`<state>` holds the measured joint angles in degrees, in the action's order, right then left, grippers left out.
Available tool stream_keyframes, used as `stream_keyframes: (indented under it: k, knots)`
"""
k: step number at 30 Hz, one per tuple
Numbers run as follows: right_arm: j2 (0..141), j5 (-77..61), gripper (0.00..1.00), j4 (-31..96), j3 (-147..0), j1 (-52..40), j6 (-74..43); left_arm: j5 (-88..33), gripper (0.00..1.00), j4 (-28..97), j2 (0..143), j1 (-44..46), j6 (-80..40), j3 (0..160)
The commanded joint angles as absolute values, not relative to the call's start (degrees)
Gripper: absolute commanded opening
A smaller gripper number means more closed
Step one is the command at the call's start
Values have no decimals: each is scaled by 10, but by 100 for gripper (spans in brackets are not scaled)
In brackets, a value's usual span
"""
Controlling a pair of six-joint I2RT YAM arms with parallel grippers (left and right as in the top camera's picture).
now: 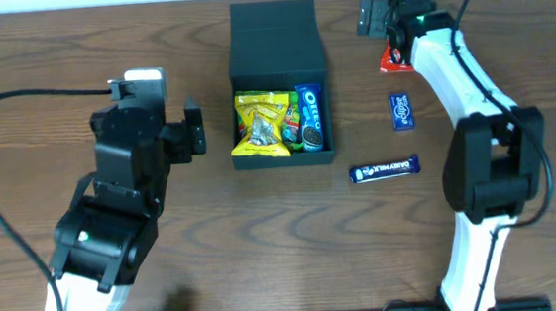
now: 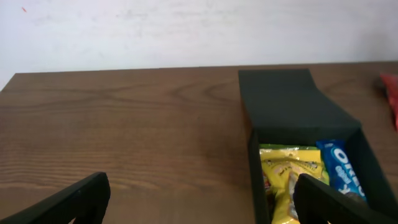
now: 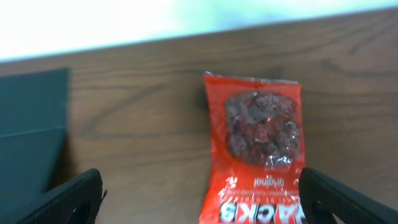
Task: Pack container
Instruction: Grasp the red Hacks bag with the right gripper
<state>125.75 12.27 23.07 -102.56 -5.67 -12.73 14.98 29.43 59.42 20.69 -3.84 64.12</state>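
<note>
My right gripper lowers its open fingers next onto the red snack packet lying flat below it, on the printed part [image 3: 250, 179] beside its clear window, and closes.
The container [image 1: 275, 37] is a dark green-black box with its flap lid open toward the far side. Inside lie a yellow snack packet [image 1: 264, 125] and a blue Oreo pack [image 1: 311, 116]; both show in the left wrist view [image 2: 283, 180] [image 2: 342, 171]. My left gripper [image 1: 194, 130] is open and empty, just left of the box. My right gripper [image 1: 387, 30] is open over a red snack packet [image 1: 391, 60], which lies flat on the table between the fingers in the right wrist view [image 3: 261, 146].
A small blue packet [image 1: 402, 110] and a blue Dairy Milk bar [image 1: 384, 170] lie on the table right of the box. The table's far edge meets a white wall just behind the red packet.
</note>
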Motion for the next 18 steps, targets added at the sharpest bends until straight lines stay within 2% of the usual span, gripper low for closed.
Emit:
stream_keyframes:
  k: [1, 3, 9, 13, 16, 18]
  knots:
    - [1291, 136, 99, 214, -1024, -38, -117, 148, 95, 288, 609, 205, -16, 651]
    - [1308, 135, 98, 206, -1024, -33, -121, 148, 95, 282, 616, 205, -16, 651]
    - [1349, 135, 86, 199, -1024, -25, -122, 150, 95, 256, 635, 205, -12, 651]
    - [1359, 135, 67, 200, -1024, -23, -122, 150, 95, 246, 642, 205, -12, 651]
    - [1359, 135, 45, 199, -1024, -22, -122, 150, 95, 244, 644, 205, -12, 651]
    - [1359, 135, 36, 200, -1024, -21, -122, 150, 95, 243, 644, 205, -12, 651]
